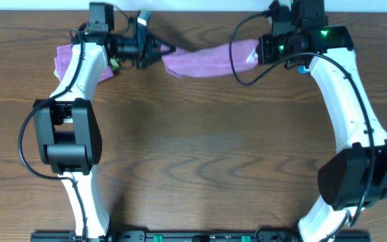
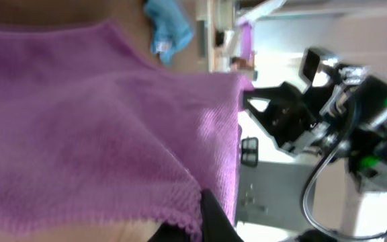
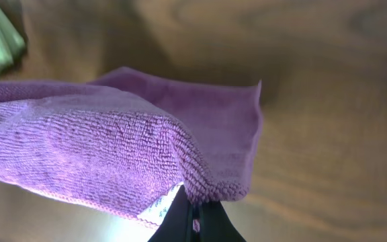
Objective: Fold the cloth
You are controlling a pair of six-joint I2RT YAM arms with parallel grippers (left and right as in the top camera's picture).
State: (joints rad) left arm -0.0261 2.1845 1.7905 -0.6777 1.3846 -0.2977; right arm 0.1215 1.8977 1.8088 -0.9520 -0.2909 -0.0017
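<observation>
I will lower the far half of the cloth down and back onto the clear wood next, then fold the raised corner over it before I release it, since bare tabletop lies below and back of my left gripper.
The cloth [image 1: 207, 59] is a lilac fuzzy towel held stretched above the far edge of the table between both grippers. My left gripper [image 1: 158, 52] is shut on its left end; in the left wrist view the cloth [image 2: 93, 114] covers the left and middle, pinched at the jaws [image 2: 203, 218]. My right gripper [image 1: 259, 52] is shut on its right end. In the right wrist view the cloth [image 3: 113, 141] hangs from the jaws [image 3: 195, 218], with its white tag [image 3: 163, 205] beside them.
A second purple cloth [image 1: 64, 60] lies folded at the far left, behind the left arm. A bright blue cloth [image 2: 166, 30] shows in the left wrist view. The wooden table [image 1: 200, 154] spreads in front of the arms.
</observation>
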